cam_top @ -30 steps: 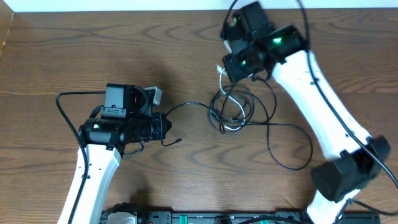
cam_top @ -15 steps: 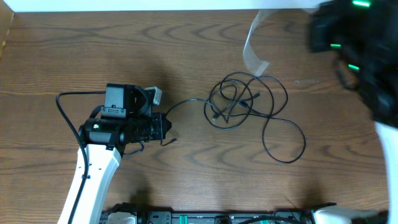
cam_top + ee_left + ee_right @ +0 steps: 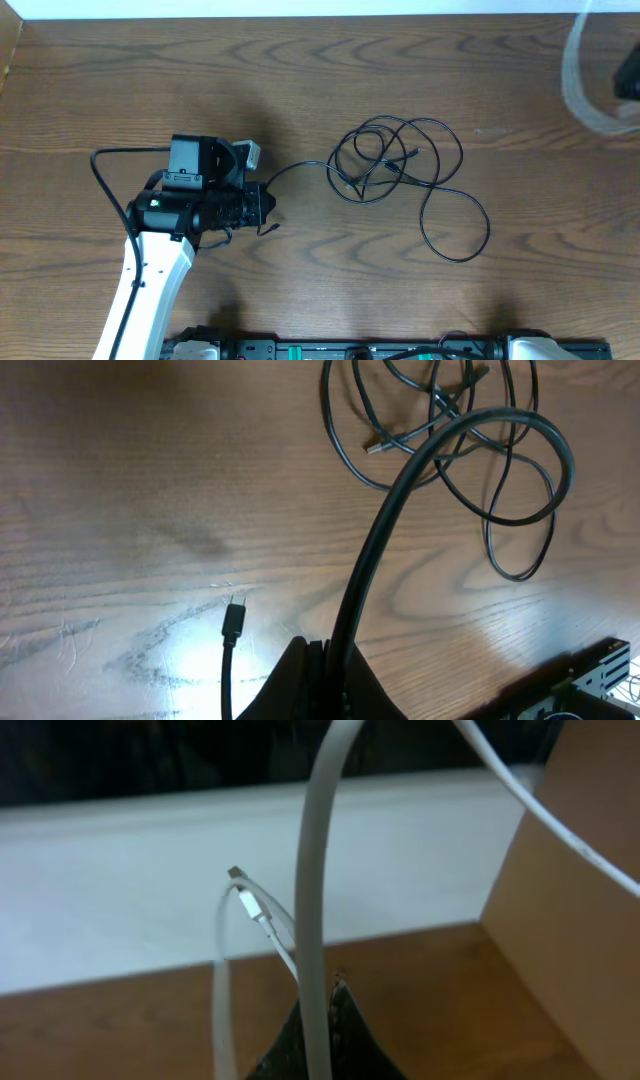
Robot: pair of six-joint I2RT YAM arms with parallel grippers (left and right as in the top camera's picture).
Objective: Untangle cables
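Observation:
The robot's right gripper should move down toward the brown board and release the white cable (image 3: 318,890), since bare wood by the board lies below it, clear of the black tangle.
A black cable (image 3: 390,165) lies in a loose tangle mid-table, with one loop trailing to the right (image 3: 455,235). My left gripper (image 3: 266,206) is shut on one end of it. In the left wrist view the cable (image 3: 400,490) arcs up from the closed fingers (image 3: 325,660) to the tangle, and its plug (image 3: 233,622) rests on the wood. My right gripper (image 3: 325,1000) is shut on a white cable (image 3: 318,890), held up off the table, with its plug (image 3: 250,902) hanging free. In the overhead view the white cable (image 3: 580,85) is a blurred loop at the right edge.
The table (image 3: 330,70) is brown wood. A white wall (image 3: 120,890) runs along the far edge and a brown board (image 3: 570,920) stands at the right. A black equipment rail (image 3: 330,350) lies along the front edge.
My right arm has swung up and out to the right, pulling the white cable out of the tangle. The black tangle has loosened and shifted slightly. The left arm has not moved.

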